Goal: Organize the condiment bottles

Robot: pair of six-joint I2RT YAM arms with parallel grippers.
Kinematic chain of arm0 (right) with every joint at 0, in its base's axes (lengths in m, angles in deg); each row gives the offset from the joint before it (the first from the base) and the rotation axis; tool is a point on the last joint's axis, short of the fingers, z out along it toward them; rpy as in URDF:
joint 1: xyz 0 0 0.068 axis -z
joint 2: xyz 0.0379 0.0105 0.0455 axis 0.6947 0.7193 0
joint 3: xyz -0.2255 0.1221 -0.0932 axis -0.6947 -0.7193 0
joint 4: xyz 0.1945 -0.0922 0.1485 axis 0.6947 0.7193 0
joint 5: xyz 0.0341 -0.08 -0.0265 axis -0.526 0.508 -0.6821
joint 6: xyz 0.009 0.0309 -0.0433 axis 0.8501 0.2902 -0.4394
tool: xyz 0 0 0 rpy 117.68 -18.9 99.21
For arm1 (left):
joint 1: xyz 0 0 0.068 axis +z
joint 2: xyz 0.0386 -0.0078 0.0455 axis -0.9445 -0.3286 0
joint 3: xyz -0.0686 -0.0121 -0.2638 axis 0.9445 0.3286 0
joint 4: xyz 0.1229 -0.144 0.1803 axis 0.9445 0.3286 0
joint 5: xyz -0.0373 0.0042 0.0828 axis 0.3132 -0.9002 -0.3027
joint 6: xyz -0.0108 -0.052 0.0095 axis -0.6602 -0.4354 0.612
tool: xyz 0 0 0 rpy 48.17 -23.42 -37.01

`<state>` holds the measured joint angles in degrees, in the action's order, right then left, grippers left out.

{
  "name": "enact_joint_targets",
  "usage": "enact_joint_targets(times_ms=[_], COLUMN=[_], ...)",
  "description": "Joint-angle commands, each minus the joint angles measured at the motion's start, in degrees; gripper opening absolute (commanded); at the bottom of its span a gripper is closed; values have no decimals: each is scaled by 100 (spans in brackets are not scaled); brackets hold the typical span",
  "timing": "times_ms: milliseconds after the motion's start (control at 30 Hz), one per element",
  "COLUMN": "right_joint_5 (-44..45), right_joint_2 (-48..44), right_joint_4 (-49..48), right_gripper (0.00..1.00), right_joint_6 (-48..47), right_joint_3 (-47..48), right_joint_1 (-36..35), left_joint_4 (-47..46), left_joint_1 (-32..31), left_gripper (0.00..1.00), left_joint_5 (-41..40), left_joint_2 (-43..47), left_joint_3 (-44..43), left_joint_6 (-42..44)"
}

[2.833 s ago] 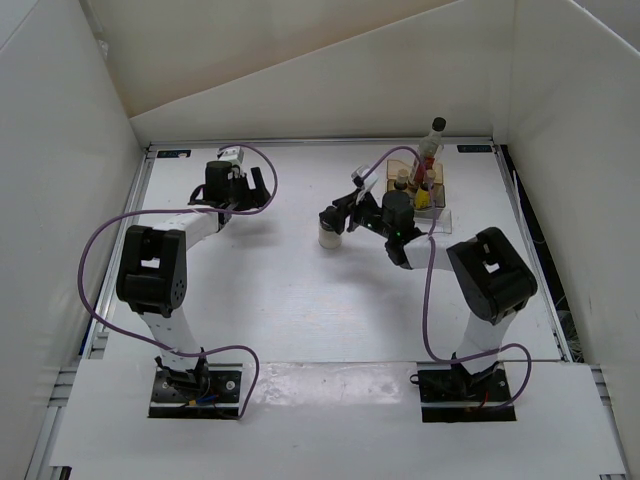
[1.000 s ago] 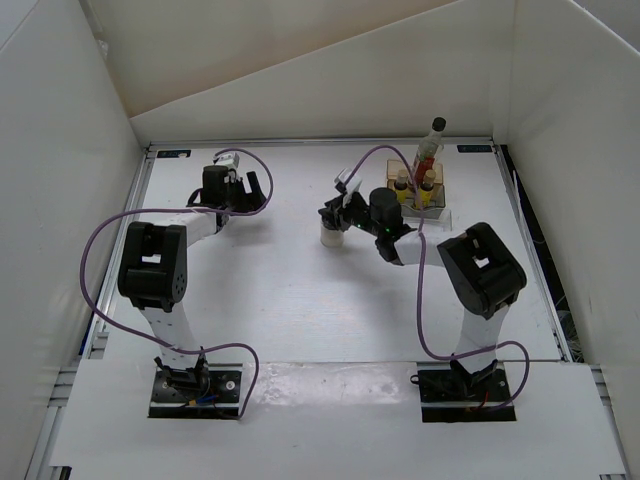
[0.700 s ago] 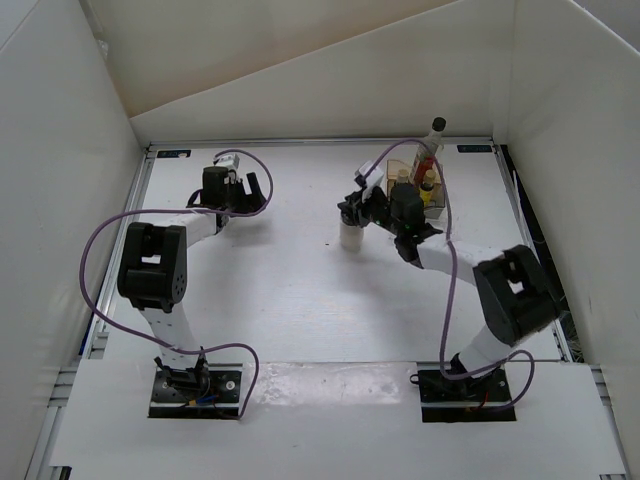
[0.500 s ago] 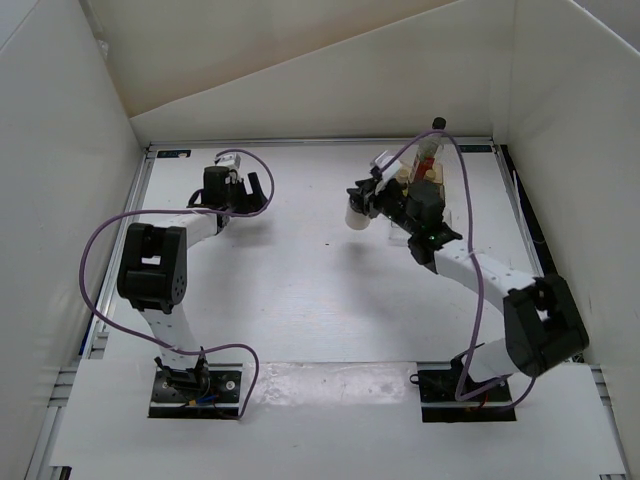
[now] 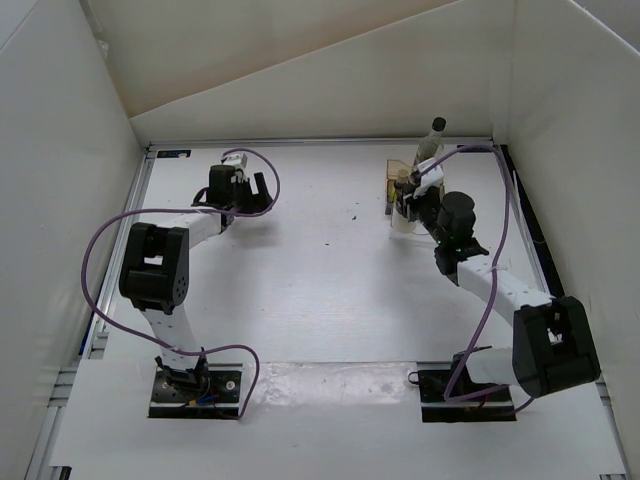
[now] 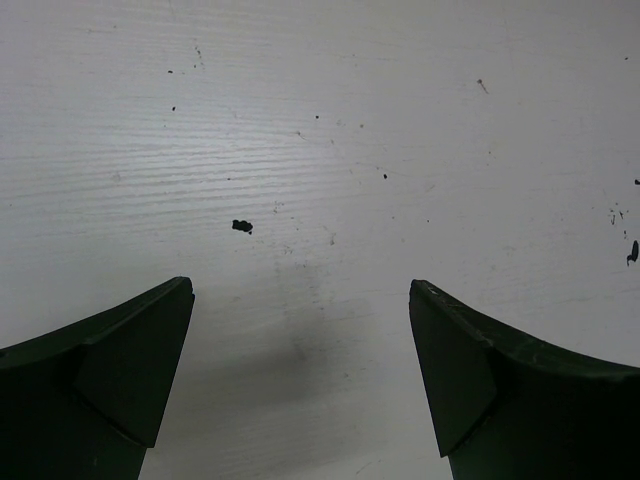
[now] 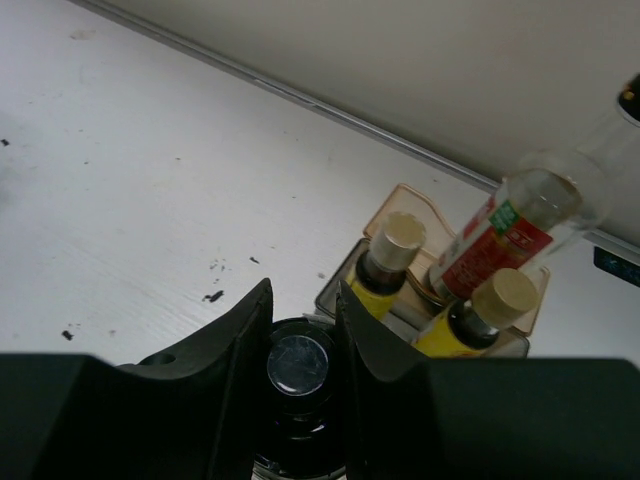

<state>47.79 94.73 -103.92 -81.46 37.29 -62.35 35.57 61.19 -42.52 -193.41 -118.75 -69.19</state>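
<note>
The robot's right gripper should go down next and let go of the bottle in the tray's clear near section below it, because the yellow bottles fill the section behind.
My right gripper is shut on the dark cap of the squat whitish bottle, just at the near left corner of the brownish tray. In the tray stand two tiny yellow bottles with pale caps. Behind them leans the taller clear bottle with a red label. Whether the held bottle touches the table is hidden. At the far left my left gripper hangs open over bare table with nothing between its fingers.
White walls close in the table on the left, back and right; the tray sits near the back right corner. Purple cables loop from both arms. Small dark specks dot the table.
My right arm has carried the squat bottle from the middle of the table rightward and back to the tray's near left corner. The left arm has barely moved.
</note>
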Motion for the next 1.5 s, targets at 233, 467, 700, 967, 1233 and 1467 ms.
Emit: enact_joint_targets(times_ms=[233,467,700,967,1233,1467], right_joint_5=[1,-43,-114,-105,-61,97], right_joint_2=[460,820,1145,1391,1602,1725], right_joint_4=[-1186,-1493,-1625,-1845,-2038,-2240], right_gripper=[0,0,0,0,0,0], right_joint_6=[90,230,318,389,441,529], right_joint_3=[397,318,301,195,108,-15], right_joint_1=[525,841,974,1026,1061,1018], left_joint_4=[214,302,381,469,477,477], left_joint_1=[-57,-83,-109,-145,-136,-145], left_gripper=[100,100,100,100,100,100], left_joint_5=[-24,-32,-32,-76,-94,-94], left_joint_2=[-44,-272,-465,-598,-685,-747], left_joint_3=[-562,-764,-957,-1107,-1160,-1142], left_joint_6=[131,157,175,227,245,263])
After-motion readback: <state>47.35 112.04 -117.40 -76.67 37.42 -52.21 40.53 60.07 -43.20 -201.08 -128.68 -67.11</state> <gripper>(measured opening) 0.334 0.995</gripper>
